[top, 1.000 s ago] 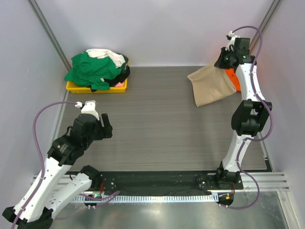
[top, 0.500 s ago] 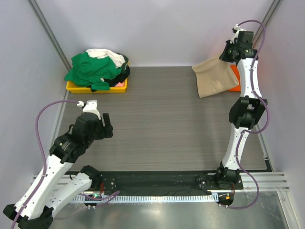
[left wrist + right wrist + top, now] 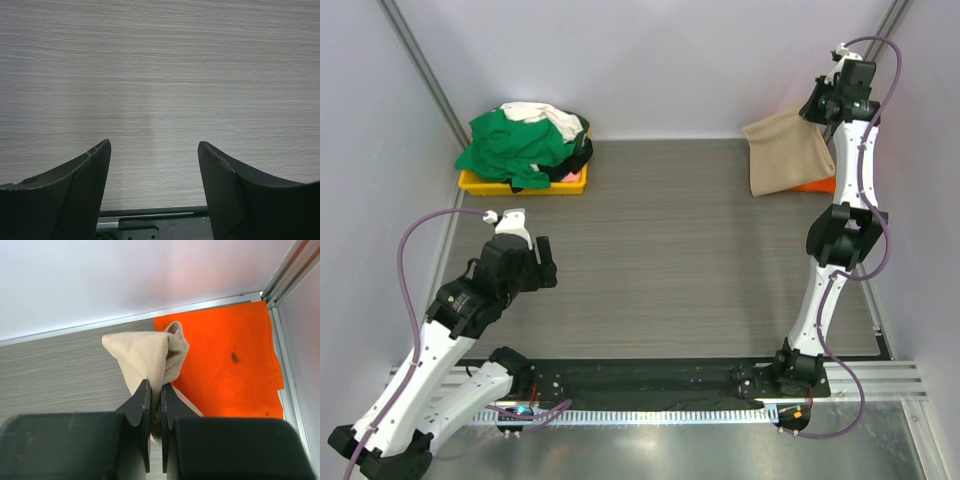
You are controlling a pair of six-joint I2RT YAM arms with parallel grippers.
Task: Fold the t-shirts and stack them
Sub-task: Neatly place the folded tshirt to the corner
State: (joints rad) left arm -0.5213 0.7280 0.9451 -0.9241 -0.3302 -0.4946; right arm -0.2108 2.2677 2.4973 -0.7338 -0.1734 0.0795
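The orange t-shirt's part on the post side is still bare with the lifted tan-beige t-shirt (image 3: 786, 151) where it is, so my right gripper will move down next toward the side by the metal post.
My right gripper (image 3: 817, 108) is shut on the tan-beige t-shirt (image 3: 786, 151) and holds it lifted at the far right corner, so it hangs over the orange t-shirt (image 3: 818, 185). In the right wrist view the jaws (image 3: 155, 390) pinch a bunched fold of the tan shirt (image 3: 147, 354), with the orange shirt (image 3: 225, 360) lying flat below. Green (image 3: 508, 146), white (image 3: 542, 112) and black (image 3: 580, 150) shirts are piled on the yellow tray (image 3: 480, 183) at the far left. My left gripper (image 3: 154, 150) is open and empty above bare table.
The enclosure walls close in at the back and both sides. A metal post (image 3: 287, 267) stands in the far right corner next to the orange shirt. The black base rail (image 3: 650, 378) runs along the near edge.
My right gripper has carried the tan shirt up and to the right, towards the back corner, so it now hangs over only part of the orange shirt. The left arm has barely moved.
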